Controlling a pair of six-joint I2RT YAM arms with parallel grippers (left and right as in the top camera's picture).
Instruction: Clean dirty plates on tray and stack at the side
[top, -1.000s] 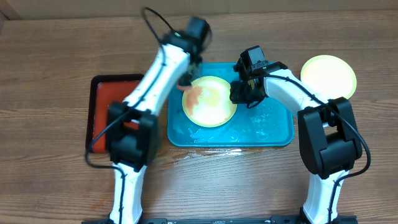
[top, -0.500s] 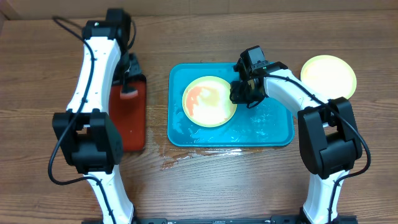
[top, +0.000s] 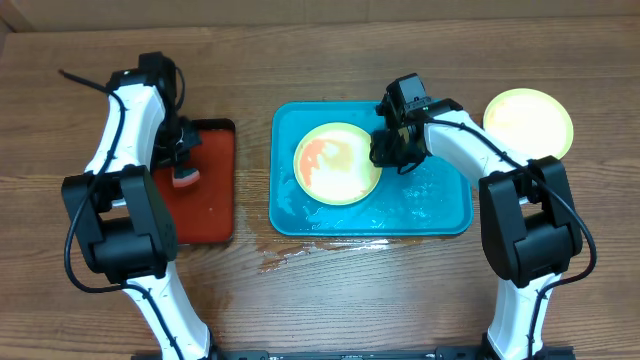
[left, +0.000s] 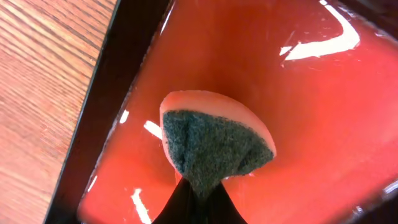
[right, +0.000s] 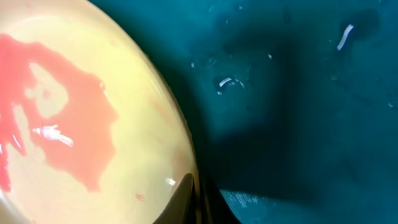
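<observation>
I next lift, carry right in the overhead view, lower my right gripper and release onto the second yellow-green plate (top: 529, 124) outside the tray.
A pale yellow-green plate (top: 345, 170) with a red smear lies in the turquoise tray (top: 440, 205). My right gripper (top: 385, 150) is shut on its right rim; the right wrist view shows the fingers (right: 198, 196) pinching the edge of the plate (right: 93, 87) over the tray floor (right: 298, 93). A second yellow-green plate (top: 528, 122) lies on the table at the far right. No blue-white plate is in view. My left gripper (top: 183, 165) is over the red tray, shut (left: 196, 202) on a sponge (left: 214, 140) with its green scouring side facing the camera.
The smaller red tray (top: 212, 195) with a black rim (left: 118, 74) sits left of the turquoise tray. A wet patch (top: 285, 255) lies on the wooden table in front of the turquoise tray. The left arm's cable loops out at the far left.
My left arm has swung with the sponge from the plate in the turquoise tray over to the red tray. The right gripper and the plate have not moved.
</observation>
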